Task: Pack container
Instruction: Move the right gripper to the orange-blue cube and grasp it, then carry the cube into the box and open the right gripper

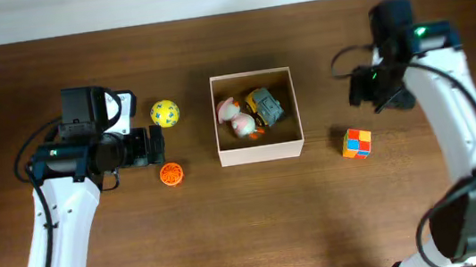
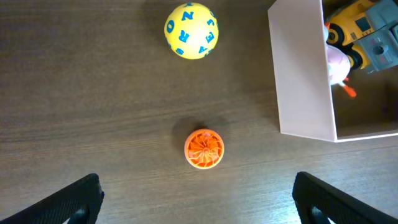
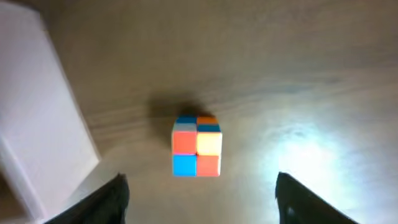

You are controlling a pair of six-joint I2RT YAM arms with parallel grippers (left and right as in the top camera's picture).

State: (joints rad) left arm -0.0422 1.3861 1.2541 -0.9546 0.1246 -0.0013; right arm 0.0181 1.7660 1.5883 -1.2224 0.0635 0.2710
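My right gripper comes down over the colourful cube (image 1: 357, 143) (image 3: 196, 146) next and closes on its sides, since it sits below, midway between my fingers.
The container (image 1: 260, 154), a shallow white-walled box with a tan floor, sits mid-table and holds a pink toy (image 1: 236, 116) and a yellow-grey vehicle toy (image 1: 265, 106). Its wall also shows in the left wrist view (image 2: 301, 74) and the right wrist view (image 3: 37, 106). An orange ribbed ball (image 1: 171, 173) (image 2: 204, 149) and a yellow ball with blue letters (image 1: 164, 113) (image 2: 191, 30) lie left of it. A colourful cube (image 1: 357, 143) (image 3: 196, 146) lies right of it. My left gripper (image 1: 157, 145) (image 2: 198, 205) is open, just short of the orange ball. My right gripper (image 1: 375, 91) (image 3: 202, 202) is open above the cube.
The table is dark brown wood (image 1: 258, 230). A pale strip (image 1: 116, 5) runs along its far edge. A bright glare patch lies on the wood to the right of the cube in the right wrist view (image 3: 305, 149).
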